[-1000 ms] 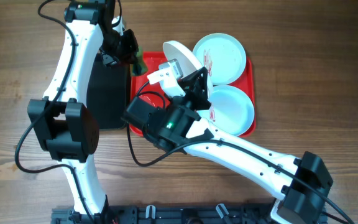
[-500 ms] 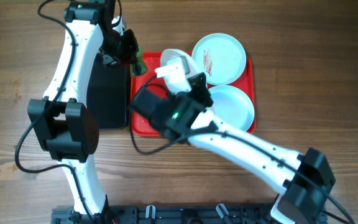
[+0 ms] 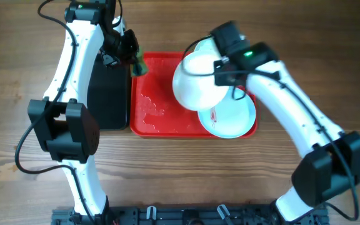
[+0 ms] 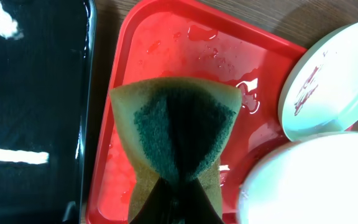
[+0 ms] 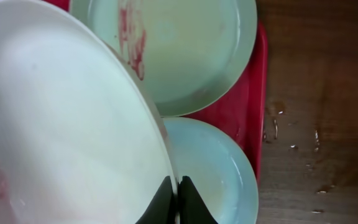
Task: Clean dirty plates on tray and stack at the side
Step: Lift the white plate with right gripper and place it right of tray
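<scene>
The cream-white plate (image 3: 195, 84) will next go with my right gripper past the red tray to clear tabletop below and to the gripper's right in the overhead view, be lowered and released.
My right gripper (image 5: 178, 196) is shut on the rim of the cream-white plate (image 5: 61, 124), which hangs tilted above the red tray (image 3: 155, 106). From overhead this plate (image 3: 195, 84) covers the tray's middle right. Two pale blue plates lie on the tray beneath it. One (image 5: 179, 50) carries a reddish smear. The other (image 5: 213, 174) sits closer to the tray's corner. My left gripper (image 4: 176, 202) is shut on a yellow sponge with a green scouring face (image 4: 176, 134). It hovers over the tray's far-left corner (image 4: 160, 43).
A black tray (image 3: 108, 94) lies right beside the red tray's left edge, under my left arm. The red tray's bare left half is wet. Water drops speckle the wooden table (image 5: 322, 93) to the right of the red tray.
My right arm has swung from the tray's left side over to its right, carrying the cream-white plate along. The left arm and its sponge have stayed in place.
</scene>
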